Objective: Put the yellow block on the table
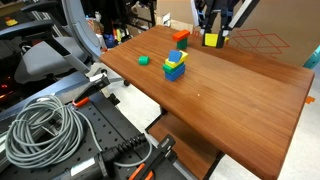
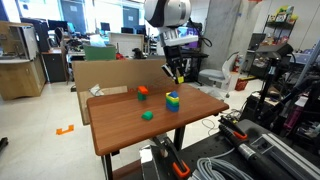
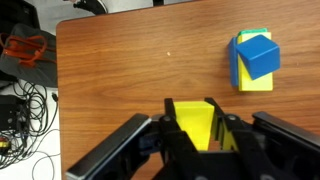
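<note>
The yellow block (image 1: 211,41) goes down to the bare wood beside the joined stack next and my gripper releases it there, since it still hangs clear of the table.
My gripper (image 3: 192,104) is shut on the yellow block (image 3: 195,125) and holds it above the reddish-brown table (image 3: 120,70). In both exterior views the gripper (image 1: 212,36) (image 2: 178,70) hangs over the far part of the table (image 1: 240,95) (image 2: 120,125), with the yellow block (image 1: 211,41) (image 2: 179,76) between its fingers and clear of the surface. How far the block is above the wood is hard to tell.
A joined stack of blue, yellowish and green blocks (image 1: 176,65) (image 2: 172,100) (image 3: 254,62) stands mid-table. A red block (image 1: 180,36) (image 2: 143,91) and a small green block (image 1: 143,60) (image 2: 147,115) lie nearby. A black workbench with coiled grey cable (image 1: 45,125) stands beside the table. A cardboard box (image 2: 105,72) is behind.
</note>
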### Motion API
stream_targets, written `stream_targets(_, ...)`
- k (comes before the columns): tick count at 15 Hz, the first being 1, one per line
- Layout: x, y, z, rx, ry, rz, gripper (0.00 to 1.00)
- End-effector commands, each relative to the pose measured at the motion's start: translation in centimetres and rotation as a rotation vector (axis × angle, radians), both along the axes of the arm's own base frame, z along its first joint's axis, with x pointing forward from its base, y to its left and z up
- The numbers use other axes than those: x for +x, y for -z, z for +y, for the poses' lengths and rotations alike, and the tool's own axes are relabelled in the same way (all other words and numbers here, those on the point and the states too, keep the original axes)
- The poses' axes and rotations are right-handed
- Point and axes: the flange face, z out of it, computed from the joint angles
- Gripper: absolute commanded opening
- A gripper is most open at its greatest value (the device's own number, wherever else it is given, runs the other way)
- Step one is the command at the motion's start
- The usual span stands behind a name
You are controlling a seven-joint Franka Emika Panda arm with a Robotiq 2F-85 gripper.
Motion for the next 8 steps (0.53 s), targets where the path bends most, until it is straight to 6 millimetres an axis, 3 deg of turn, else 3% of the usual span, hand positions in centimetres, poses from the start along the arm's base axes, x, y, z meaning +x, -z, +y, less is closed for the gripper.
stream_targets(1, 0.8, 1.1, -1.8, 0.002, -0.007, -0.004, 0.09)
stream_targets(8, 3.1, 6.2, -4.0, 0.029, 0.006, -0.012, 0.09)
